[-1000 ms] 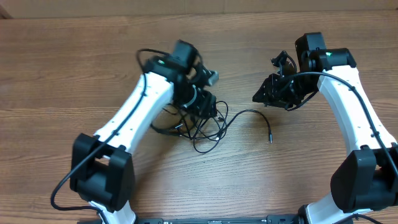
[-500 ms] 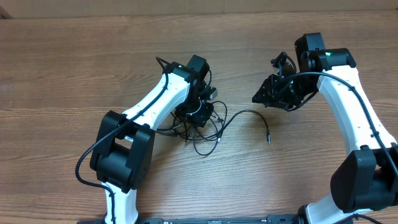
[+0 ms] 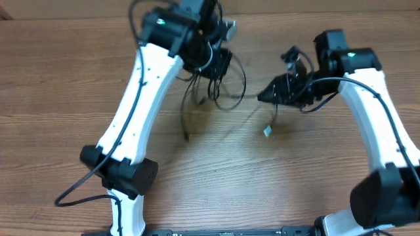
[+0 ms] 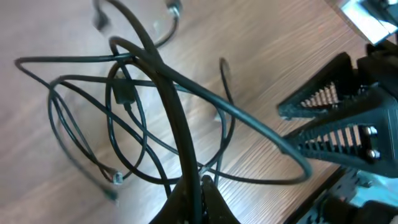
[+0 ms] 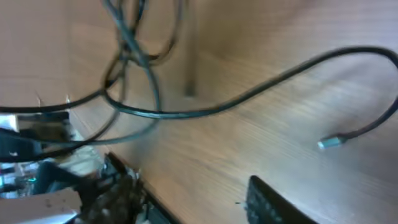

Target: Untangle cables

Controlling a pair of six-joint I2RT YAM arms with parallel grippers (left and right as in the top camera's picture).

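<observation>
I will lift my left gripper next and swing it left in the overhead view, to the open bare wood, to release the black cable.
The cables (image 3: pixel 226 88) are a tangle of thin black cords, lifted off the wooden table (image 3: pixel 65 78) and hanging under my left gripper (image 3: pixel 216 67). One loose end (image 3: pixel 187 136) dangles low, and a silver-tipped plug (image 3: pixel 268 131) hangs to the right. In the left wrist view my left gripper (image 4: pixel 194 198) is shut on one cord, with the loops of the cables (image 4: pixel 124 102) spread beyond it. My right gripper (image 3: pixel 272 88) stands open just right of the tangle, holding nothing. From the right wrist one cord (image 5: pixel 217 110) crosses the view and ends in a plug (image 5: pixel 329 143), well clear of the right gripper (image 5: pixel 193 205).
My right gripper's ribbed fingers (image 4: pixel 336 124) show at the right edge of the left wrist view, close to the hanging loops. Bare wood (image 3: pixel 216 183) lies under both arms. The table's far edge (image 3: pixel 275 13) runs just behind the left gripper.
My left gripper shut on the tangle and lifted it up and toward the far edge; the cords now hang off the table. My right gripper opened wider and shifted slightly left.
</observation>
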